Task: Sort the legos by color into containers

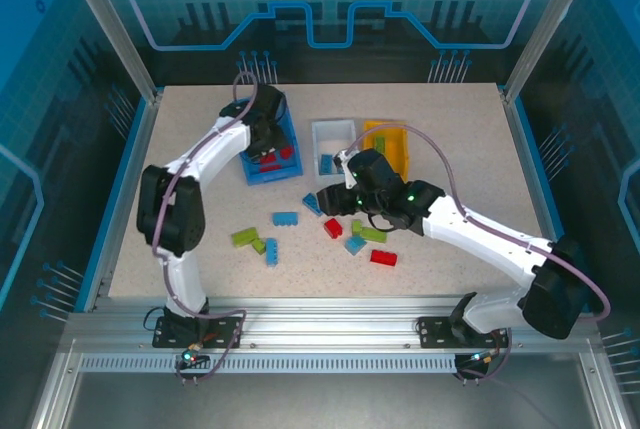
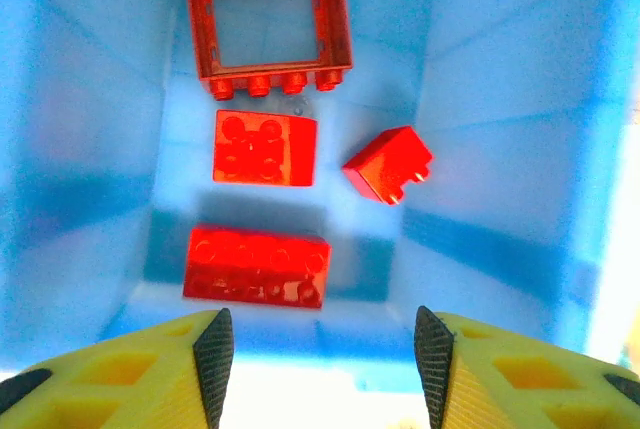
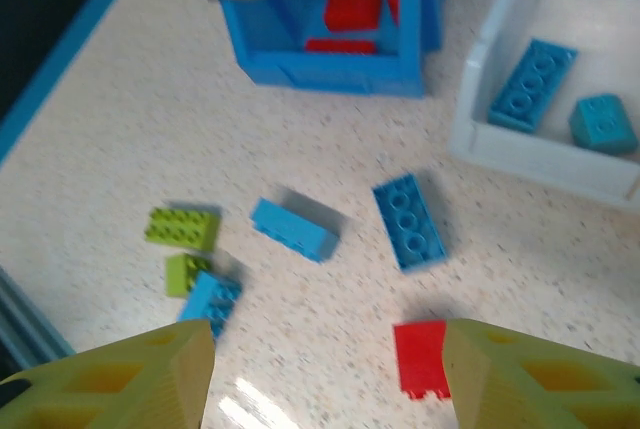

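Observation:
Next, my right gripper moves back and down to the blue lego between the loose red ones, nearer my base.
My left gripper point(image 1: 265, 136) hangs open over the blue container point(image 1: 262, 177), with nothing between its fingers point(image 2: 214, 349). Below it in the bin lie several red legos: a hollow frame point(image 2: 266, 19), a square brick point(image 2: 263, 147), a small tilted one point(image 2: 388, 164) and a long one point(image 2: 257, 266). My right gripper point(image 3: 325, 379) is open high over the table, with a red lego point(image 3: 420, 357) just inside its right finger. Ahead of it lie blue legos point(image 3: 408, 221) point(image 3: 293, 229) and green ones point(image 3: 182, 227). The white container point(image 3: 520, 154) holds two blue legos point(image 3: 532, 84).
The orange-yellow container point(image 1: 403, 149) stands right of the white one point(image 1: 333, 126). Loose bricks are scattered across the middle of the table: green point(image 1: 243, 237), blue point(image 1: 285, 218), red point(image 1: 383, 257), green point(image 1: 372, 234). The right arm stretches over them from the near right.

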Controlling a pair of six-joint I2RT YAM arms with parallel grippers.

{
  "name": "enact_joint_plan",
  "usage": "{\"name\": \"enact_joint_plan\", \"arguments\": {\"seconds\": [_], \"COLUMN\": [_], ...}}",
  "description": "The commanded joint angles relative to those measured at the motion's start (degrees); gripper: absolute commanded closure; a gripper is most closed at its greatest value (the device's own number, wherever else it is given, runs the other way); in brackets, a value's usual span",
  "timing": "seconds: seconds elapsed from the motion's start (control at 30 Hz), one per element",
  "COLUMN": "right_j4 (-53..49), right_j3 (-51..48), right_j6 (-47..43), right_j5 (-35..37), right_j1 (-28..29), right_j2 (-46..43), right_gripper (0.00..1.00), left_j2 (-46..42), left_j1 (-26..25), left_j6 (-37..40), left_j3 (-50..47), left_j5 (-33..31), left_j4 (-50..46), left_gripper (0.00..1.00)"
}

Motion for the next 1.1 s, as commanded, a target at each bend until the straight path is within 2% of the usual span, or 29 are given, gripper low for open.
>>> {"name": "enact_joint_plan", "arguments": {"seconds": [0.0,0.1,0.17,0.37,0.47,0.53,0.67,0.83,0.93,1.07], "right_j4": [-6.5,-10.0,-14.8,-22.1,-26.6,-25.3,-21.6,-20.2,-22.6,-22.6], "right_j3": [-0.5,0.1,2.2,2.1,3.2,2.9,1.2,0.6,2.3,2.6], "right_j6": [-3.5,-5.3,-4.8,1.1,11.1,20.5,37.5,56.2,63.4,68.7], "right_j5": [2.0,4.1,5.9,9.0,10.5,8.6,7.0,5.3,3.3,1.0], "right_j1": [-0.2,0.5,1.1,6.5,6.9,7.3,7.7,7.0,6.4,5.9], "right_j2": [2.9,5.2,6.8,9.7,11.1,10.7,10.1,11.5,14.4,17.0], "right_gripper": [0.36,0.35,0.38,0.34,0.34,0.38,0.38,0.38,0.37,0.36], "left_j2": [-8.8,-16.2,-21.5,-36.2,-41.5,-44.3,-47.5,-52.6,-55.1,-56.1], "left_j1": [-1.9,-5.2,-8.5,-22.0,-28.5,-31.4,-35.2,-37.4,-37.3,-37.4], "left_j6": [-1.5,-2.9,-4.3,-9.0,-10.7,-12.1,-11.0,-4.3,-3.2,-3.3], "left_j3": [-3.5,-8.8,-12.4,-25.7,-31.0,-34.5,-38.9,-43.3,-45.0,-45.4], "left_j5": [-0.3,0.5,0.6,0.2,-2.8,-3.4,-4.2,-3.0,-2.6,-2.7], "left_j4": [0.1,1.7,2.0,4.7,4.6,5.9,8.9,11.6,12.2,11.9], "left_gripper": [0.45,0.44,0.44,0.42,0.43,0.43,0.4,0.37,0.36,0.37]}}
